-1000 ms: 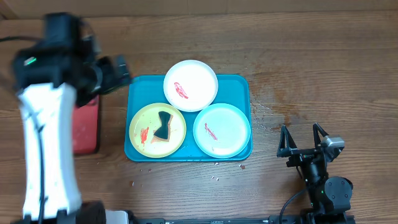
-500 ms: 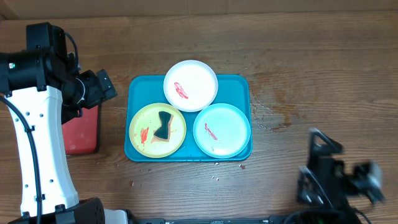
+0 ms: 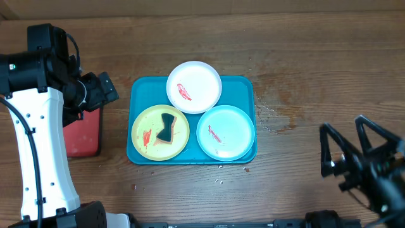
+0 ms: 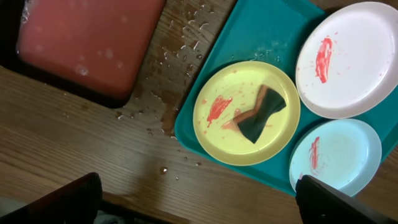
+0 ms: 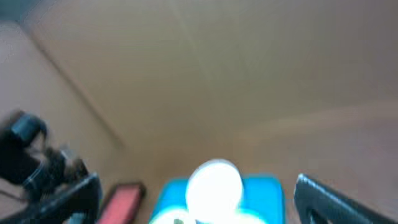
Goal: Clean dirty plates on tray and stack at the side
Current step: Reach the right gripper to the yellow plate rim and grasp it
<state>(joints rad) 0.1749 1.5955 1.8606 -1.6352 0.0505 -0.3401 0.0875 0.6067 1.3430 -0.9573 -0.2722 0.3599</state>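
Observation:
The robot's right gripper needs to swing down next onto the sponge-free rim of the yellow-green plate by the mint plate, because that rim is below it, to the left in the overhead view.
The teal tray point(image 3: 140, 93) holds three plates. The white plate point(image 3: 194, 87) at the back has a red smear. The yellow-green plate point(image 3: 159, 132) has a red smear and a dark sponge point(image 3: 166, 128) on it. The mint plate point(image 3: 226, 132) has a red smear. My left gripper point(image 3: 107, 88) is open and empty, left of the tray, above the red tray. My right gripper point(image 3: 352, 140) is open and empty, raised right of the tray. The left wrist view shows the tray point(image 4: 205, 84) and all three plates. The right wrist view is blurred; the white plate point(image 5: 214, 182) shows.
A smaller dark-rimmed tray with red inside point(image 3: 81, 134) lies left of the teal tray, also in the left wrist view point(image 4: 87, 43). Water drops lie on the wood between the trays point(image 4: 168, 93). Wet stains mark the wood right of the tray point(image 3: 285, 120).
My left arm swung back and settled left of the tray. My right arm rose and moved right, and its view is blurred with motion. The plates and sponge have not moved.

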